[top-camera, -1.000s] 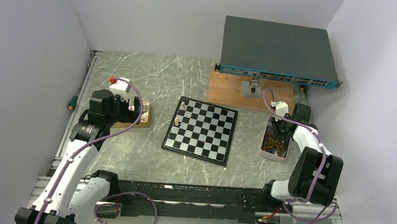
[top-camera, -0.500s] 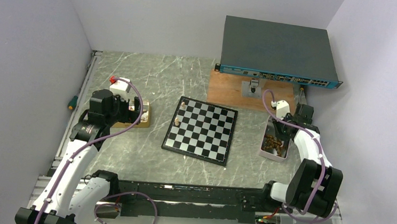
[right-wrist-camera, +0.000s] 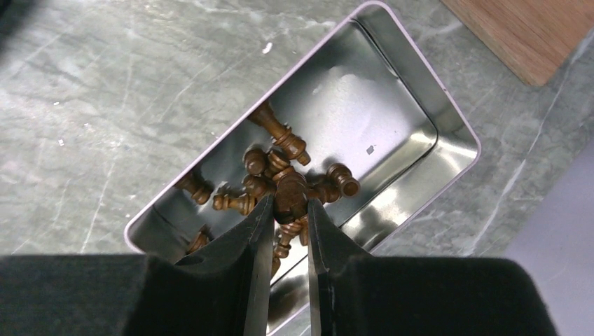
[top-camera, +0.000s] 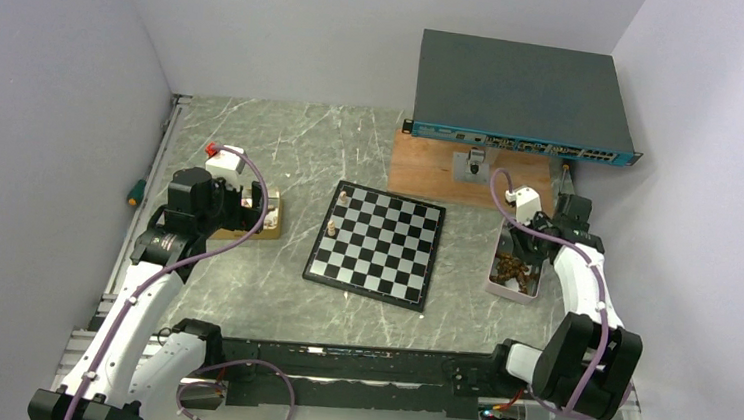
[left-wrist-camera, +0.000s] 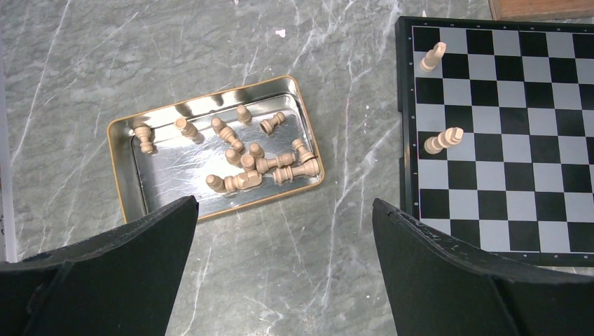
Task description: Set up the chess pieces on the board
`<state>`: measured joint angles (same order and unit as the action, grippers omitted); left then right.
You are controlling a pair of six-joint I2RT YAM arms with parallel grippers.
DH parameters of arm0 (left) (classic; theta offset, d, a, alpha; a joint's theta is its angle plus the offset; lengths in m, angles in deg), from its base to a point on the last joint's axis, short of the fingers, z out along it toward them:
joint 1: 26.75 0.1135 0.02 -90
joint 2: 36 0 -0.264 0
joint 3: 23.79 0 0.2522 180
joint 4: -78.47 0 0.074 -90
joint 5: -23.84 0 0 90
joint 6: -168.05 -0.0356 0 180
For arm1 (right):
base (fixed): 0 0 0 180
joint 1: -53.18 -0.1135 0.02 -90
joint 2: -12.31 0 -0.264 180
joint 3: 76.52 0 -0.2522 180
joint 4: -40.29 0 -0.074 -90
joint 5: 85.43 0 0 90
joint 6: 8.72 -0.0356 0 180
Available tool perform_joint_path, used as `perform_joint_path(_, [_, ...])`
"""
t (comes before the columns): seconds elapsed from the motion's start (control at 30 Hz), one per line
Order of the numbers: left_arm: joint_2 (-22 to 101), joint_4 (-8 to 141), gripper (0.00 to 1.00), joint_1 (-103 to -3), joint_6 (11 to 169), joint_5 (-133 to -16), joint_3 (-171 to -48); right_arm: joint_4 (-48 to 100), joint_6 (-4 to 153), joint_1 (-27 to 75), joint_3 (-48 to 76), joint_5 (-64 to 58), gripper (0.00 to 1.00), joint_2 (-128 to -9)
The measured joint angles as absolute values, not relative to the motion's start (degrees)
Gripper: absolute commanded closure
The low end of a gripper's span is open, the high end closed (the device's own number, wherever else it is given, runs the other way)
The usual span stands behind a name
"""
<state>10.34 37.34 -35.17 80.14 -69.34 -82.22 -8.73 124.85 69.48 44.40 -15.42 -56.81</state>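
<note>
The board's empty edge lies to the left of my right gripper in the top view, so my right gripper will go up, move across and come down onto the light square beside the board's near corner.
The board (top-camera: 375, 242) lies mid-table with two light tan chess pieces (top-camera: 332, 229) standing along its left side, also seen as light pieces (left-wrist-camera: 443, 141) on the board (left-wrist-camera: 504, 140) in the left wrist view. Several more tan pieces (left-wrist-camera: 242, 162) lie in a gold-rimmed tin (left-wrist-camera: 175, 178). My left gripper (left-wrist-camera: 284, 210) hangs open over the right end of that tin. My right gripper (right-wrist-camera: 289, 201) is shut on a dark brown piece (right-wrist-camera: 290, 194), held just above several dark pieces (right-wrist-camera: 277, 133) in a pale tin (right-wrist-camera: 364, 98).
A dark network switch (top-camera: 522, 96) stands at the back right, partly over a wooden plank (top-camera: 431, 175) carrying a small grey part (top-camera: 474, 165). A green-handled tool (top-camera: 135, 191) lies by the left rail. Walls close in the left, back and right sides.
The right arm's elbow has swung toward the near edge and its wrist has shifted slightly back and up over the pale tin. The left arm has stayed still.
</note>
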Motion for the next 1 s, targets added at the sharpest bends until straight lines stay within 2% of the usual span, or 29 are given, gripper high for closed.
perform_joint_path(0.33, [10.52, 37.34, 0.00, -35.20, 80.14, -69.36, -82.22, -19.84, 129.75, 66.07, 36.34, -26.96, 0.94, -54.47])
perform_joint_path(0.57, [11.06, 37.34, 0.00, -35.20, 79.94, -69.38, -82.22, -22.72, 130.25, 51.12, 32.47, -28.12, 0.93, -57.07])
perform_joint_path(1.0, [11.15, 37.51, 0.00, -34.67, 77.40, -69.84, -81.80, -22.31, 131.39, 31.88, 28.84, -25.74, 0.93, -67.52])
